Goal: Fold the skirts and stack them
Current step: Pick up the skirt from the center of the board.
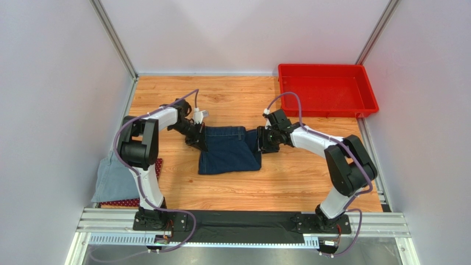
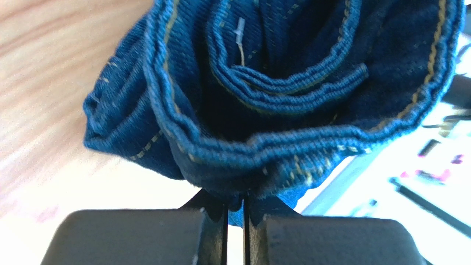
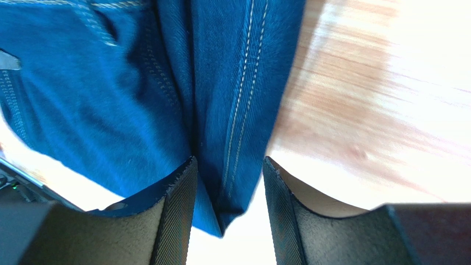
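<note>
The other skirts lie stacked where the light blue-grey skirt [image 1: 113, 176] is. My left gripper will lift, swing the navy skirt [image 1: 229, 150] over there and lower it to let go.
The dark navy denim skirt [image 1: 229, 150] lies folded in the middle of the table between both arms. My left gripper [image 1: 198, 139] is at its left edge, shut on a bunched fold of the navy skirt [image 2: 276, 83]; the cloth is pinched between the nearly touching jaws of the left gripper [image 2: 235, 207]. My right gripper [image 1: 264, 141] is at the skirt's right edge. In the right wrist view the right gripper [image 3: 229, 187] stands open, a seamed edge of the navy skirt [image 3: 110, 99] hanging loose between its fingers. The light blue-grey skirt [image 1: 113, 176] lies on the dark red dotted skirt [image 1: 119, 203] at the near left.
A red plastic tray [image 1: 326, 67] stands at the back right corner. Grey walls close in the table on the left, right and back. The arms' base rail [image 1: 243, 223] runs along the near edge.
</note>
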